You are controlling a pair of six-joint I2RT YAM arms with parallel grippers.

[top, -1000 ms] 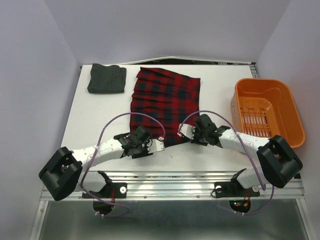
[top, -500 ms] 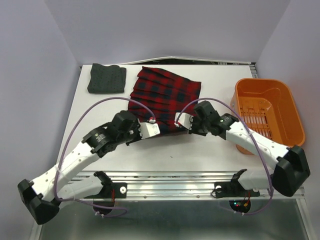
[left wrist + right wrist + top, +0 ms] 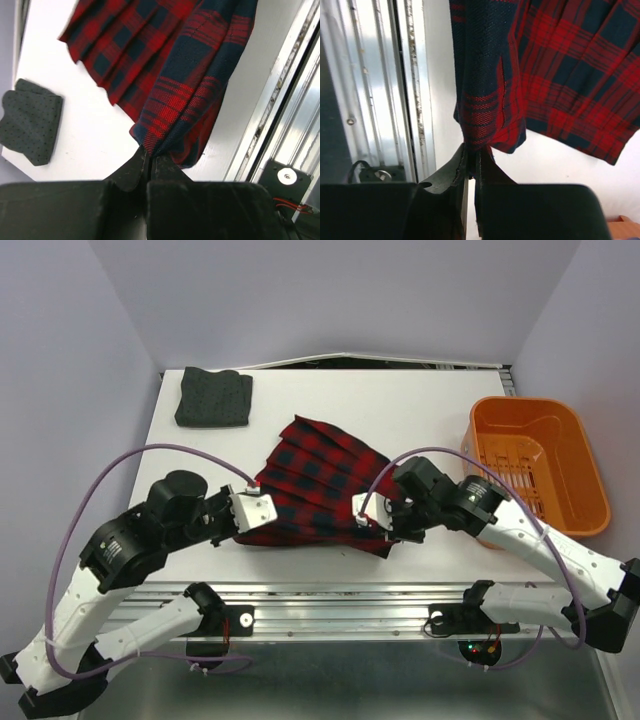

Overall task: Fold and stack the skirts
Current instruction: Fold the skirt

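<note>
My right gripper should next carry the held corner outward over the skirt's far corner toward the basket (image 3: pixel 614 156), a little lower but still above the tabletop, and release.
The red-and-black plaid skirt (image 3: pixel 315 480) hangs between my two grippers over the front middle of the white table (image 3: pixel 430 410), its far edge trailing on the surface. My left gripper (image 3: pixel 258 518) is shut on its near-left corner, seen in the left wrist view (image 3: pixel 148 159) pinching plaid cloth (image 3: pixel 185 90). My right gripper (image 3: pixel 375 528) is shut on the near-right corner, seen in the right wrist view (image 3: pixel 471 152) with the plaid (image 3: pixel 560 75) beyond it. The dark grey dotted skirt (image 3: pixel 213 398) lies folded at the back left and shows in the left wrist view (image 3: pixel 30 122).
An orange plastic basket (image 3: pixel 535 465) stands at the right side of the table. The metal rail (image 3: pixel 340 595) of the table's front edge runs just below the held cloth. Purple cables loop over both arms.
Both grippers have pulled the plaid skirt's near edge up and toward the front of the table. The skirt has slid away from the back and now bunches between them.
</note>
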